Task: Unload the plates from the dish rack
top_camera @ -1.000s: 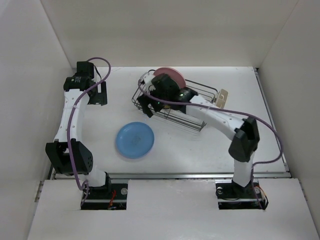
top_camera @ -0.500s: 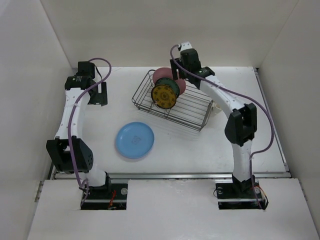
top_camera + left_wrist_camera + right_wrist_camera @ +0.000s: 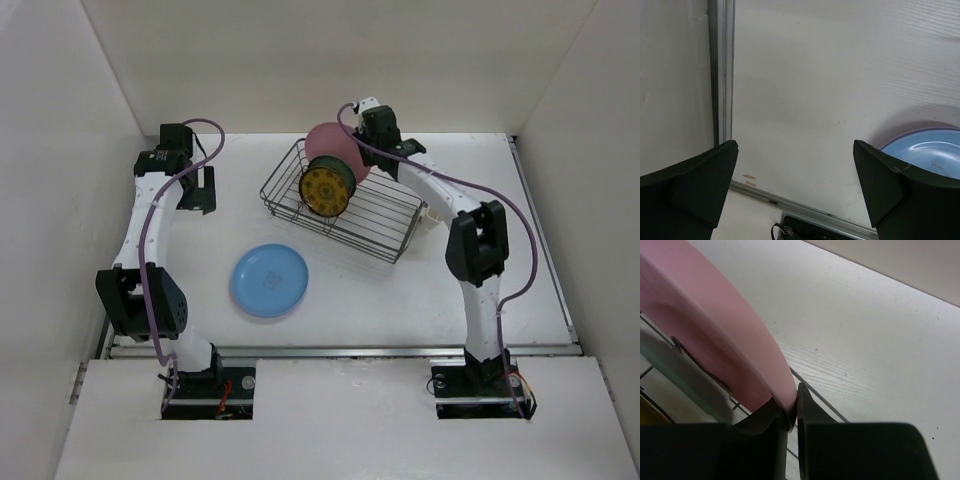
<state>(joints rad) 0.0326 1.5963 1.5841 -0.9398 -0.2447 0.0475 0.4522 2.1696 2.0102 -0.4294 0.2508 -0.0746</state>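
Note:
The right gripper will rise, then move back and down and release onto the blue plate (image 3: 270, 280), because that plate lies below, to the gripper's left in the top view.
The dark wire dish rack (image 3: 375, 222) stands at the back middle of the table, its left end looking raised. On edge in its left end are a pink plate (image 3: 330, 146) and, in front of it, a smaller plate showing a yellow-brown underside (image 3: 326, 190). My right gripper (image 3: 352, 138) is shut on the pink plate's (image 3: 715, 330) rim at the back of the rack. A blue plate (image 3: 270, 280) lies flat on the table, with a lavender edge (image 3: 920, 132) showing under it. My left gripper (image 3: 200, 188) hangs open at the far left, holding nothing.
White walls enclose the table on three sides. A metal rail (image 3: 340, 351) runs along the near edge, and another rail (image 3: 722, 70) runs along the left side. A cream cup (image 3: 432, 212) shows at the rack's right end.
My right gripper has closed on the pink plate's rim. The rack's left end has shifted and lifted a little. The left arm has barely moved.

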